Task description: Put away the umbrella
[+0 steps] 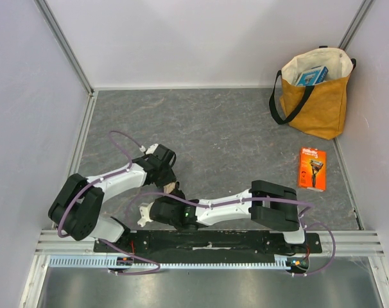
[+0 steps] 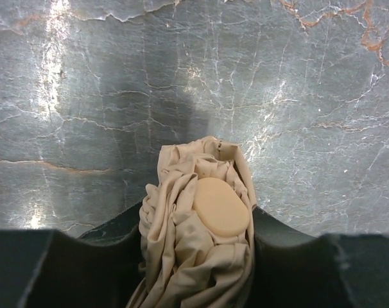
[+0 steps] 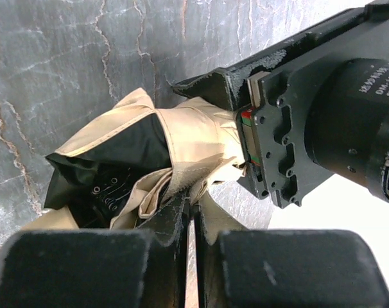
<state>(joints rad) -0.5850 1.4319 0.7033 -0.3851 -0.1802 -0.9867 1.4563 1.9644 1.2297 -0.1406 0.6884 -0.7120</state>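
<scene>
The tote bag stands on the right gripper's side, so the left gripper needs to rise next, tilt the umbrella [image 1: 176, 188] up toward the right gripper's fingers and let go of it there.
The umbrella [image 2: 181, 269] is a folded bundle of beige fabric with a pale wooden knob [image 2: 220, 206] on top. My left gripper [image 2: 198, 215] is shut on it, one black finger on each side of the bundle. In the right wrist view the umbrella [image 3: 194, 138] sticks out of the left gripper's fingers [image 3: 210, 86], showing black lining. My right gripper [image 3: 198, 208] has its jaws almost together, pinching a loose flap of the fabric at their tips. From above, both grippers meet near the front left of the table, where a scrap of the umbrella [image 1: 176, 188] shows.
A mustard-yellow tote bag [image 1: 319, 106] with black straps stands open at the back right, with a blue box inside. An orange razor package [image 1: 312, 169] lies flat in front of it. Pale walls enclose the grey table [image 1: 214, 135] on three sides.
</scene>
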